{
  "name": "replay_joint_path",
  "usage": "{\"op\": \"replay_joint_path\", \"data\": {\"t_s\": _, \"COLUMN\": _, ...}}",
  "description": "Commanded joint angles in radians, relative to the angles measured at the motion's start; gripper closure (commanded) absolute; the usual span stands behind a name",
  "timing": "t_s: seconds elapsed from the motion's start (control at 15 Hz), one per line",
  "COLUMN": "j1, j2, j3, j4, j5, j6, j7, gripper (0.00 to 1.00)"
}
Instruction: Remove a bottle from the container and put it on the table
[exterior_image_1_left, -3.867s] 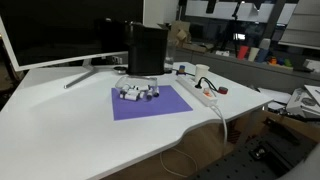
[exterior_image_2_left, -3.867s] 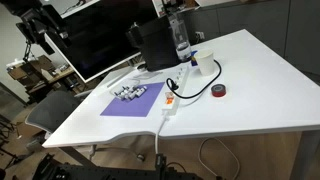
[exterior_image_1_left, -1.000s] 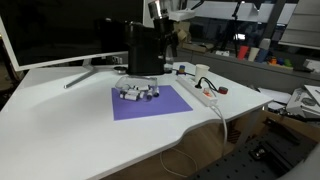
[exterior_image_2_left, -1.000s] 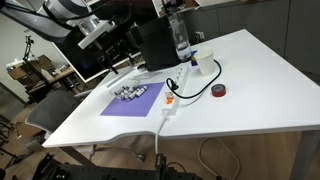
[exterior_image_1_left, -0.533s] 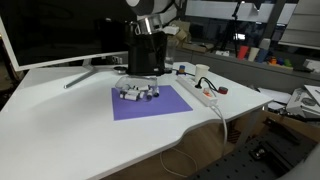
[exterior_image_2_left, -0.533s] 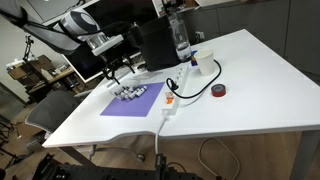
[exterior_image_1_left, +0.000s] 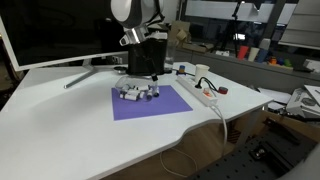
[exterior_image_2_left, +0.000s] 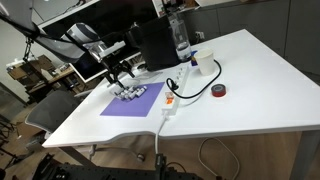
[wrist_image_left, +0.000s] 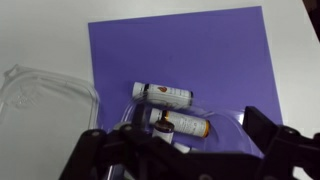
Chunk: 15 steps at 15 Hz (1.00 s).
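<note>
The robot should next lower its open gripper into the container onto the small white bottle (wrist_image_left: 164, 131) beside the lying one, since the gripper's fingers are already wide apart above the bottles.
The container (exterior_image_1_left: 138, 93) is a small low clear tray of tiny bottles on a purple mat (exterior_image_1_left: 165, 106); it also shows in an exterior view (exterior_image_2_left: 133, 93). In the wrist view two white-labelled bottles lie on their sides: one (wrist_image_left: 166, 93) farther out, one (wrist_image_left: 184, 126) inside the clear tray wall (wrist_image_left: 226, 118). My gripper (exterior_image_1_left: 141, 66) hangs open and empty just above the container, also seen in an exterior view (exterior_image_2_left: 122, 74). In the wrist view its dark fingers (wrist_image_left: 186, 152) stand wide apart, over the near bottles. The white table (exterior_image_1_left: 60, 125) lies all around.
A tall black box (exterior_image_2_left: 155, 45) stands behind the mat, a monitor (exterior_image_1_left: 50, 30) beside it. A white power strip (exterior_image_1_left: 203, 95) with cables, a cup and a red tape roll (exterior_image_2_left: 219, 91) lie beside the mat. A clear plastic lid (wrist_image_left: 42, 100) lies off the mat.
My arm has moved across and come down over the container on the mat. The bottles and tray have not moved.
</note>
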Motion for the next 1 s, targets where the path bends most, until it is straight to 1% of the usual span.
{"op": "replay_joint_path", "data": {"t_s": 0.0, "j1": 0.013, "j2": 0.048, "j3": -0.004, "j4": 0.064, "j5": -0.018, "j6": -0.019, "j7": -0.034, "gripper": 0.00}}
{"op": "replay_joint_path", "data": {"t_s": 0.2, "j1": 0.016, "j2": 0.069, "j3": -0.006, "j4": 0.075, "j5": 0.009, "j6": 0.011, "j7": 0.014, "gripper": 0.00}}
{"op": "replay_joint_path", "data": {"t_s": 0.53, "j1": 0.010, "j2": 0.087, "j3": -0.007, "j4": 0.081, "j5": 0.062, "j6": 0.101, "j7": 0.090, "gripper": 0.00}}
{"op": "replay_joint_path", "data": {"t_s": 0.93, "j1": 0.011, "j2": 0.104, "j3": -0.016, "j4": 0.078, "j5": 0.084, "j6": 0.136, "j7": 0.165, "gripper": 0.00}}
